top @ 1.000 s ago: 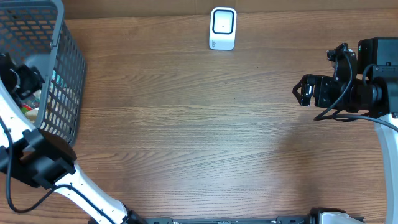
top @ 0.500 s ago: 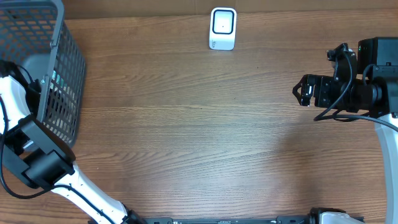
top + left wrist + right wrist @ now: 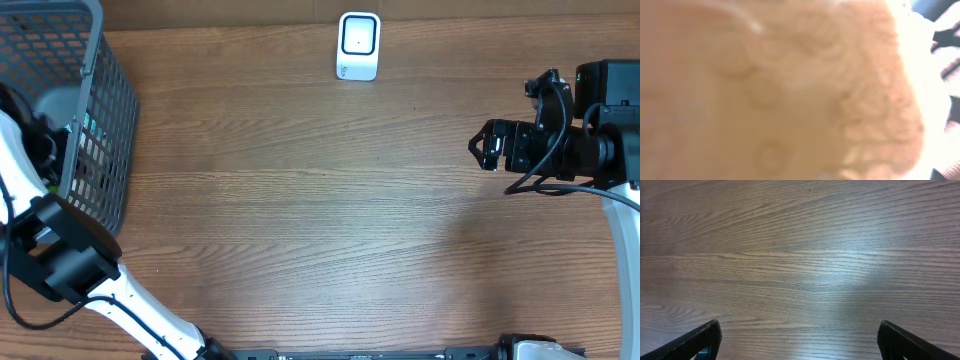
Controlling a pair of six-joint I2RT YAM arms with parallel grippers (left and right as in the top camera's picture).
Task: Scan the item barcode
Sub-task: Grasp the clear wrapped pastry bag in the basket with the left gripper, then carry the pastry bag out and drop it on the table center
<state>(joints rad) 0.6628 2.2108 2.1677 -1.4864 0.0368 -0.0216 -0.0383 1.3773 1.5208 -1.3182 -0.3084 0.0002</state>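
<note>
My left gripper lifts over the mesh next. It then lowers the item onto bare wood between basket (image 3: 100,110) and scanner, to the gripper's right in the overhead view, and releases.
A tan, crinkled item (image 3: 790,90) fills the left wrist view, blurred and pressed close to the camera, so the fingers do not show there. From above, my left arm (image 3: 55,255) reaches into the grey wire basket (image 3: 100,110) at the far left, where the left gripper is shut on the item behind the mesh. The white barcode scanner (image 3: 358,45) stands at the back middle of the table. My right gripper (image 3: 487,146) hovers at the right side, open (image 3: 799,332), with only bare wood between its fingers.
The basket wall stands tall along the left edge of the table, and other goods show through its mesh (image 3: 88,130). Wooden tabletop (image 3: 320,220) stretches between basket, scanner and right arm.
The left gripper has closed inside the basket, and the left arm shifted slightly there. The right arm has not moved.
</note>
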